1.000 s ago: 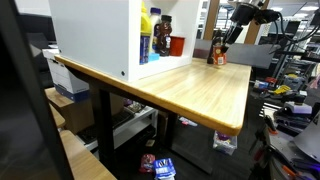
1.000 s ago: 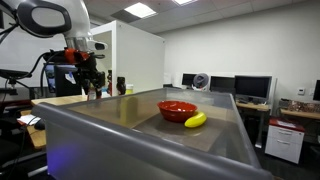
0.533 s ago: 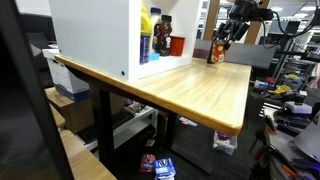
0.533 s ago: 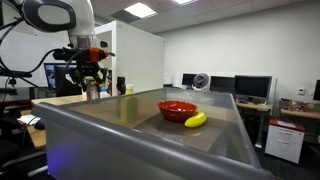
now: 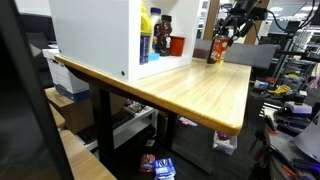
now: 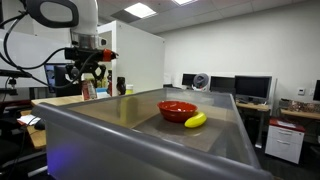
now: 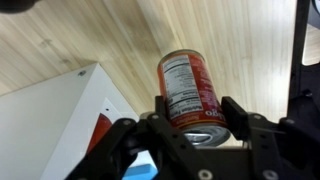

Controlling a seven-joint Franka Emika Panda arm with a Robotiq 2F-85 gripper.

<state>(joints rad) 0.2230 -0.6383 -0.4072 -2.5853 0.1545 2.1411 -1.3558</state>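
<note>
I should next lower the red can onto the bare wood beside the white cabinet and let go of it there, because the can's bottom is still above the table.
My gripper is shut on a red can with a white label; the jaws press its sides near the top rim. In the wrist view the can hangs above the wooden table, next to a white cabinet. In both exterior views the gripper holds the can a little above the table's far end, close to the cabinet's open side.
The white cabinet stands on the wooden table, with bottles and a red object on its shelf. A red bowl and a banana lie on a grey surface. Office desks and monitors stand behind.
The gripper has turned with the can held in it, keeping it at about the same height above the table. The arm has also shifted slightly sideways.
</note>
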